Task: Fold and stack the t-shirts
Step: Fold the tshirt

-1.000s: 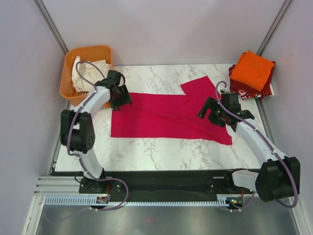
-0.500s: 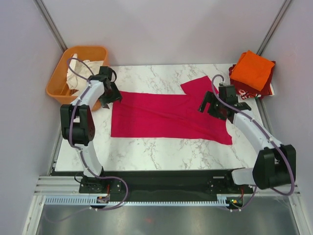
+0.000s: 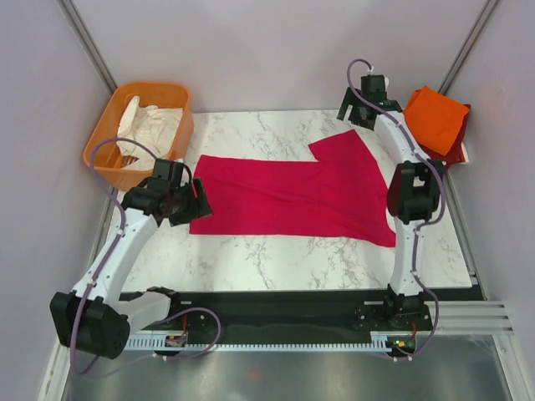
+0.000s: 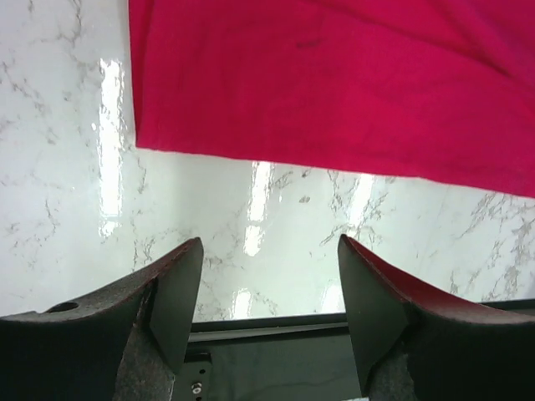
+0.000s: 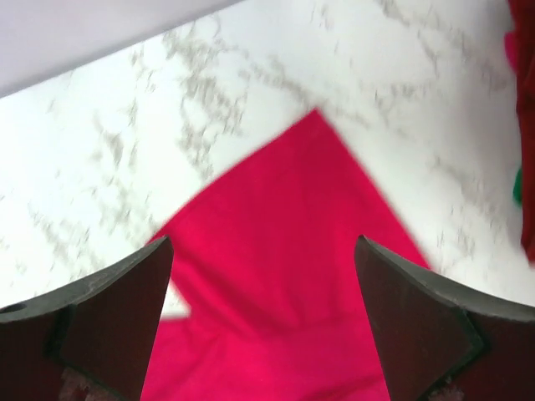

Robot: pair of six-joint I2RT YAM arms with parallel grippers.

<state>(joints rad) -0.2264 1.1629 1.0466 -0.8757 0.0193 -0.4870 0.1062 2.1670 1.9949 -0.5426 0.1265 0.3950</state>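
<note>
I need to lower the open fingers of my right gripper around the cloth edge next and close them. The sleeve's far corner (image 3: 354,132) (image 5: 321,127) is below my right gripper, with bare marble beyond it.
The magenta-pink t-shirt (image 3: 292,196) lies spread flat across the middle of the marble table, one sleeve (image 3: 338,149) pointing to the far side. The bright orange t-shirt (image 3: 435,119) lies folded on the dark red t-shirt (image 3: 450,155) at the far right corner. My left gripper (image 3: 191,201) is open and empty, above the pink shirt's near left corner; the shirt's edge (image 4: 334,92) fills the top of the left wrist view above the gripper (image 4: 267,322). My right gripper (image 3: 354,102) is open and empty, high over the sleeve (image 5: 284,251), which shows between its fingertips (image 5: 263,330).
An orange plastic basket (image 3: 172,92) with white cloth (image 3: 149,127) in it stands at the far left corner. The table's black front edge (image 4: 267,324) shows in the left wrist view. Grey walls close in the sides and the back.
My left arm swung from beside the basket back to the shirt's near left corner. My right arm reached to the far edge above the sleeve. The basket shifted a little.
</note>
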